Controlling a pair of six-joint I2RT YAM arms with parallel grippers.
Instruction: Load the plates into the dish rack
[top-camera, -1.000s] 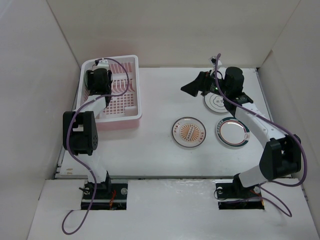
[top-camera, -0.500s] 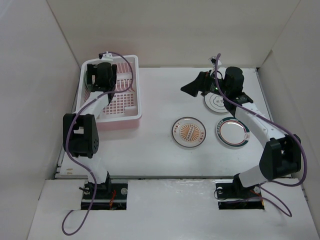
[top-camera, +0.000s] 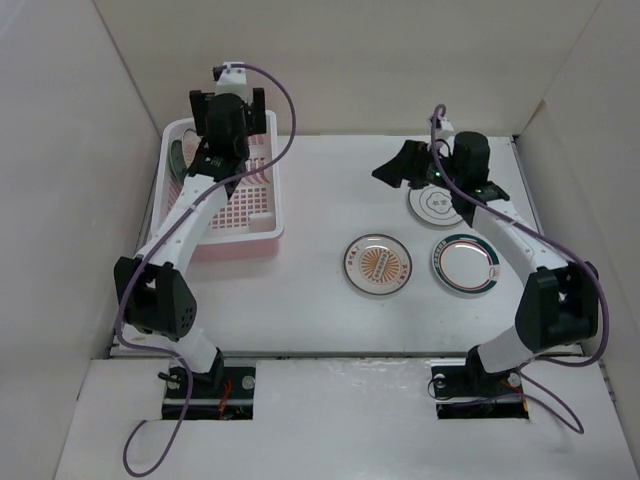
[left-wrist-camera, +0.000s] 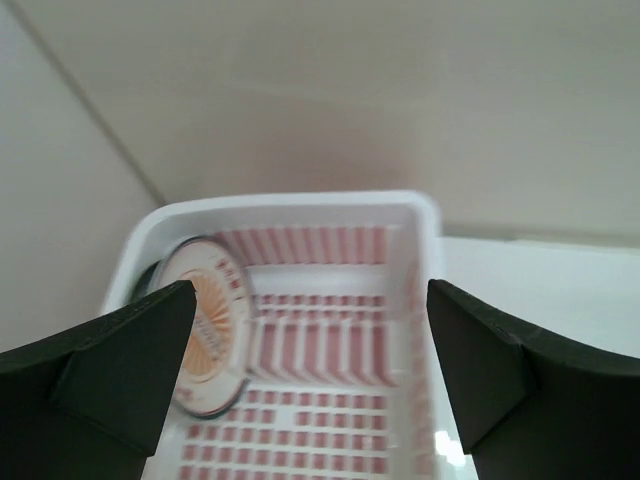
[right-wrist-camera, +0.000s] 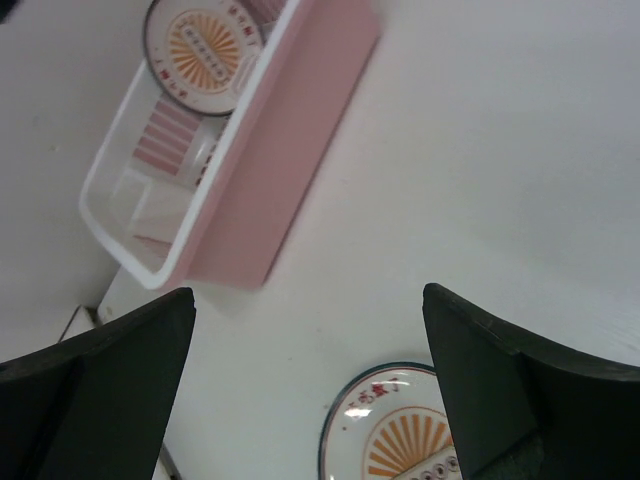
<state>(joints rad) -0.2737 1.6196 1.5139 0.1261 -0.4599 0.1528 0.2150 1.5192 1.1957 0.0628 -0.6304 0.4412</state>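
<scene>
The right gripper crosses over and descends next. The grey-lined plate's rim farthest from the rack lies below it, to its right in the top view.
The pale pink dish rack (top-camera: 240, 215) stands at the far left. An orange sunburst plate (left-wrist-camera: 205, 330) stands on edge against its left wall, with a dark plate edge (left-wrist-camera: 150, 278) just behind it, mostly hidden. My left gripper (top-camera: 228, 128) is open and empty, raised above the rack's far end. On the table lie a second sunburst plate (top-camera: 378, 264), a white dark-rimmed plate (top-camera: 465, 263) and a white grey-lined plate (top-camera: 432, 207). My right gripper (top-camera: 392, 168) is open and empty, hovering beside the grey-lined plate. The right wrist view shows the rack (right-wrist-camera: 260, 180) and the table's sunburst plate (right-wrist-camera: 400, 440).
White walls enclose the table on the left, back and right. The rack sits close to the left wall and back wall. Purple cables loop from both arms.
My left gripper has risen out of the rack and moved toward the back wall, leaving the sunburst plate standing there. My right gripper has barely shifted.
</scene>
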